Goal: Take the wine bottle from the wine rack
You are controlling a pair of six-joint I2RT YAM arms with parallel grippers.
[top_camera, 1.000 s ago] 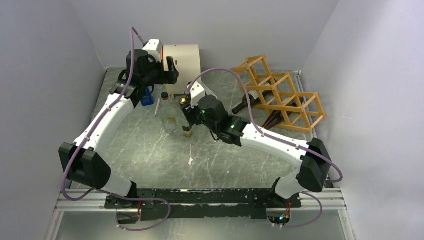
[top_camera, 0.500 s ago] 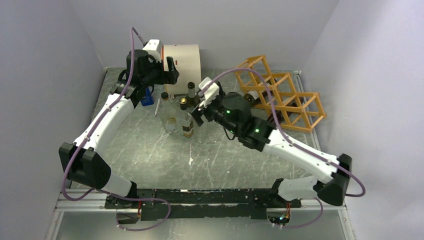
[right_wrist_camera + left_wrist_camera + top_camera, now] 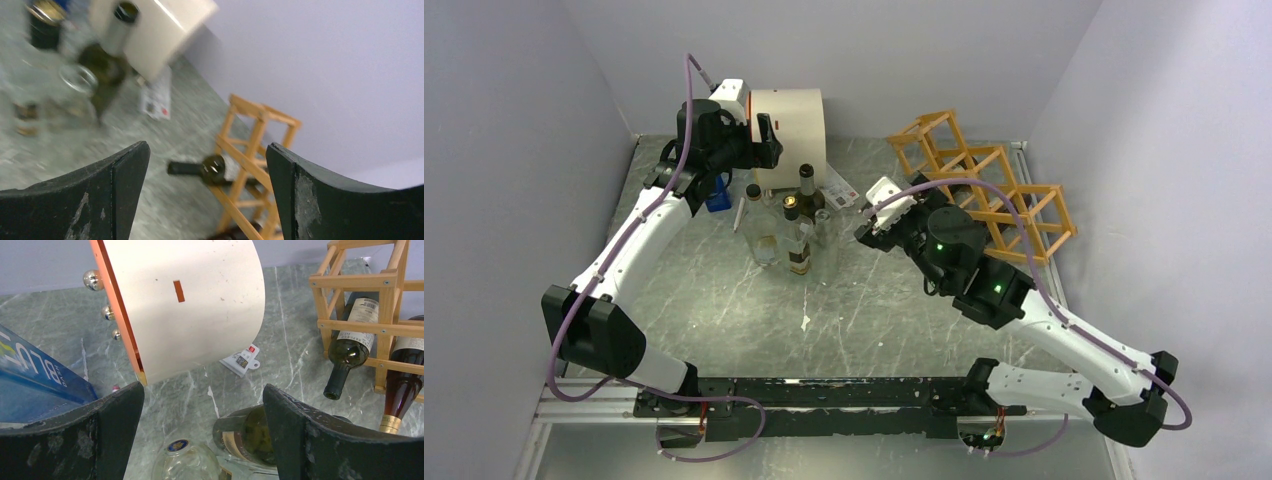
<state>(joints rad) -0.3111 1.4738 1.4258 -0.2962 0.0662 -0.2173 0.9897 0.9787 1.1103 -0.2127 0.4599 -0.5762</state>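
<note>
I should lower my right gripper, turn it to face the dark bottle's neck (image 3: 184,168) and close it around that neck, because the neck sticks out from the rack (image 3: 250,145) below my gripper.
The orange-brown wooden wine rack (image 3: 989,185) stands at the back right. In the left wrist view the rack (image 3: 367,322) holds a dark bottle (image 3: 350,347) and a brown bottle (image 3: 404,390), necks pointing out. In the top view my right arm hides these bottles. My right gripper (image 3: 871,228) is open and empty, hanging left of the rack. Its view shows the rack (image 3: 250,145) and one bottle's neck (image 3: 205,167) ahead between the fingers, blurred. My left gripper (image 3: 769,145) is open and empty by the white drum (image 3: 789,120), above several standing bottles (image 3: 799,225).
A green bottle top (image 3: 252,432) and a clear bottle (image 3: 185,462) lie right under my left gripper. A blue box (image 3: 717,195) sits left of them. A white tag (image 3: 842,190) lies between the drum and the rack. Walls close in on three sides.
My right arm has swung right, away from the standing bottles and toward the rack, with its gripper empty. The left arm has not moved.
</note>
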